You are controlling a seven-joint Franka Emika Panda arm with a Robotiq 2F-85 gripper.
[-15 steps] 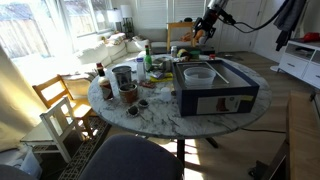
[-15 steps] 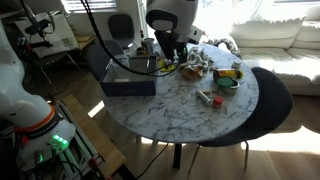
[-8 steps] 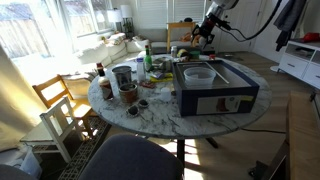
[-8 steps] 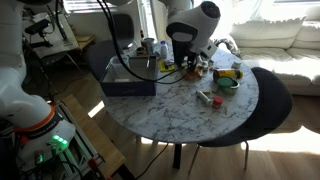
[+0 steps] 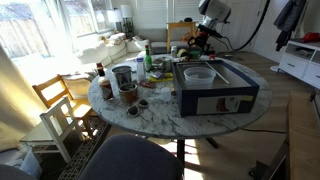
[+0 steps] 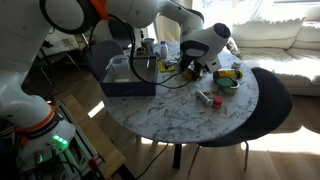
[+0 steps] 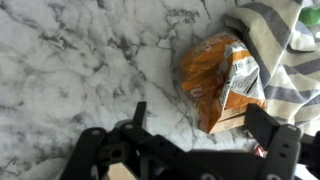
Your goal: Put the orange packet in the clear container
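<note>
I should move my gripper outward and a little lower around one end (image 6: 189, 75) (image 7: 213, 107) of the packet next, and then close it on the orange packet.
The orange packet (image 7: 222, 80) lies flat on the marble table (image 7: 70, 60), its far edge against a striped cloth (image 7: 272, 50). My gripper (image 7: 200, 125) is open just above it, one finger on either side of the packet's near end, touching nothing. In both exterior views the gripper (image 5: 197, 40) (image 6: 192, 66) hangs low over the far side of the table, and the packet is a small orange patch (image 6: 190, 73) below it. The clear container (image 5: 197, 73) sits empty inside the open dark blue box (image 5: 215, 95); it also shows in an exterior view (image 6: 119, 68).
A round metal can (image 5: 122, 76), bottles (image 5: 145, 58) and small jars crowd the table's side away from the box. A green bowl (image 6: 228, 82) and a small red item (image 6: 214, 100) lie nearby. A wooden chair (image 5: 60, 105) stands beside the table.
The arm has swung over and come down from well above the table to just over the orange packet. The gripper stays open. Nothing on the table has moved.
</note>
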